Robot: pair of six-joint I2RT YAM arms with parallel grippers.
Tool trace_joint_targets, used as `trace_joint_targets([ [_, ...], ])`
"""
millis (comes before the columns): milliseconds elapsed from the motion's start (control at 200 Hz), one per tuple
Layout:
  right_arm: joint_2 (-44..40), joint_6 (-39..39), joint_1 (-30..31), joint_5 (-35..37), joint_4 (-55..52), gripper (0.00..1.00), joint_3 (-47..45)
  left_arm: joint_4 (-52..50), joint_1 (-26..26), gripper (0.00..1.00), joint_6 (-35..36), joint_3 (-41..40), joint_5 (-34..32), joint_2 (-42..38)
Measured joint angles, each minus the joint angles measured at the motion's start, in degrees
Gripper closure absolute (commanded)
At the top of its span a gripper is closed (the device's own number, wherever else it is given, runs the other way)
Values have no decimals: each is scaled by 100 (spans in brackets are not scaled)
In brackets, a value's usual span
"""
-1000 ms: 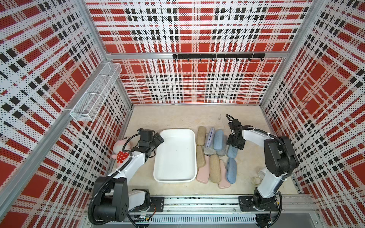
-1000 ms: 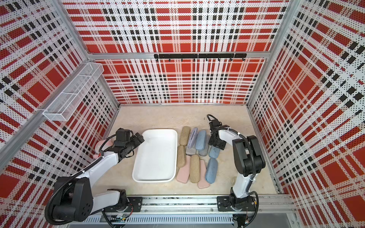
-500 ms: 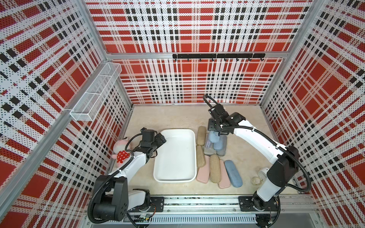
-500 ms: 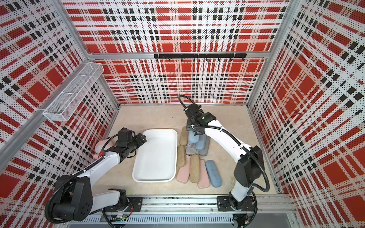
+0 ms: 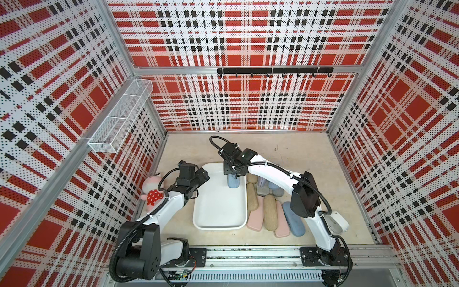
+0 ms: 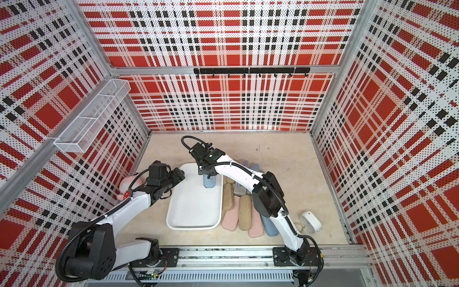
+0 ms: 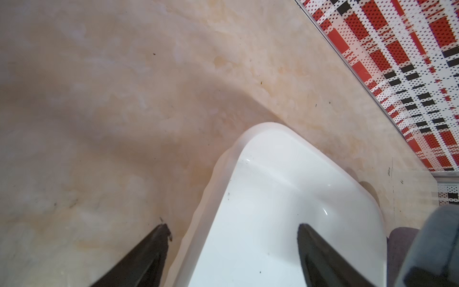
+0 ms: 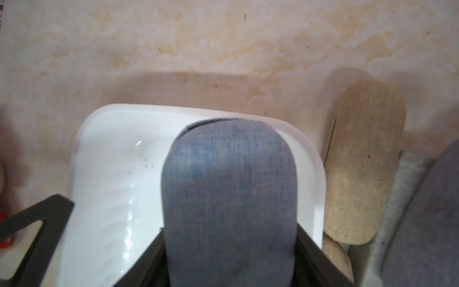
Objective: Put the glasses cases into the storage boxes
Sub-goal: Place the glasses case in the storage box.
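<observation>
I will lower the light blue glasses case (image 5: 233, 182) onto the white box's bare bottom near its far corner, below my right gripper, and let go there.
The white storage box (image 5: 218, 211) lies flat between my arms, with nothing resting in it. My right gripper (image 5: 232, 171) is shut on a light blue glasses case (image 5: 233, 182), held just above the box's far right corner; the right wrist view shows the case (image 8: 228, 186) between both fingers over the box (image 8: 111, 174). My left gripper (image 5: 205, 174) is open at the box's far left rim. In the left wrist view it (image 7: 233, 227) straddles that rim (image 7: 263, 126), one finger outside and one inside. Several more cases lie right of the box: tan (image 5: 252, 200), tan (image 5: 270, 215), pink (image 5: 255, 220), blue (image 5: 293, 222), grey (image 5: 263, 190).
A pink plush toy (image 5: 154, 191) sits by the left wall behind my left arm. A small white device (image 5: 336, 222) lies near the right arm's base. A wire basket (image 5: 121, 119) hangs on the left wall and a hook rail (image 5: 274, 71) on the back wall.
My right arm has lifted the light blue case from the pile and swung it left over the box. My left gripper's fingers have stayed open at the box rim.
</observation>
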Motion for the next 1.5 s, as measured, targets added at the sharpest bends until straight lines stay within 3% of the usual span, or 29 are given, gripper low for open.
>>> trace_joint_targets([
  [641, 730, 365, -9, -125, -85, 40, 52, -2, 0, 17, 7, -85, -46, 0],
  [1032, 894, 391, -9, -127, -177, 30, 138, -7, 0, 18, 96, -85, -70, 13],
  [1498, 916, 442, -11, -9, -286, 25, 372, -46, -2, 18, 210, -83, -208, 90],
])
